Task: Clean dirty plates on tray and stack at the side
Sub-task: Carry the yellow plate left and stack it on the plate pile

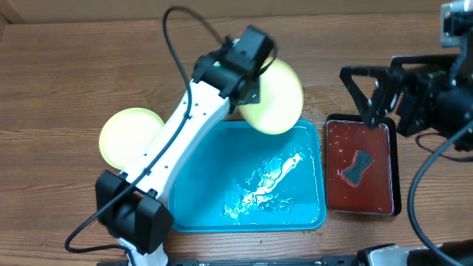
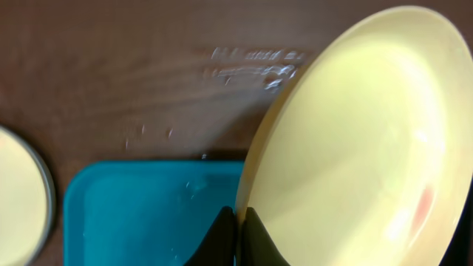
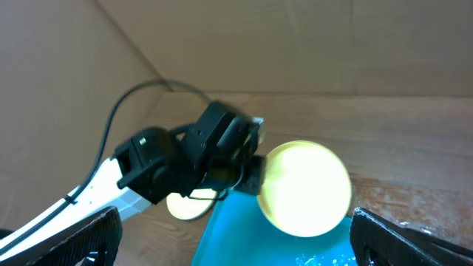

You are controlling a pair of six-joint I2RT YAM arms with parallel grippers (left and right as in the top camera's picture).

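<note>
My plate goes left in the overhead view with my left gripper next, then down for its release, since the stack's top plate (image 2: 16, 198) lies that way and below.
My left gripper (image 1: 250, 94) is shut on the rim of a pale yellow-green plate (image 1: 277, 97) and holds it tilted above the far edge of the turquoise tray (image 1: 214, 214). In the left wrist view the fingers (image 2: 238, 225) pinch the plate's edge (image 2: 355, 148), and a faint red smear shows on it. The plate also shows in the right wrist view (image 3: 304, 188). Another yellow-green plate (image 1: 127, 137) lies on the table left of the tray. My right gripper (image 3: 233, 236) is open and empty, raised at the far right (image 1: 369, 92).
A dark red, black-rimmed tray (image 1: 336, 159) stands right of the turquoise tray with a dark sponge-like piece (image 1: 358, 168) in it. The turquoise tray holds water and foam (image 1: 266, 181). The left arm (image 1: 174, 144) crosses over the tray's left side.
</note>
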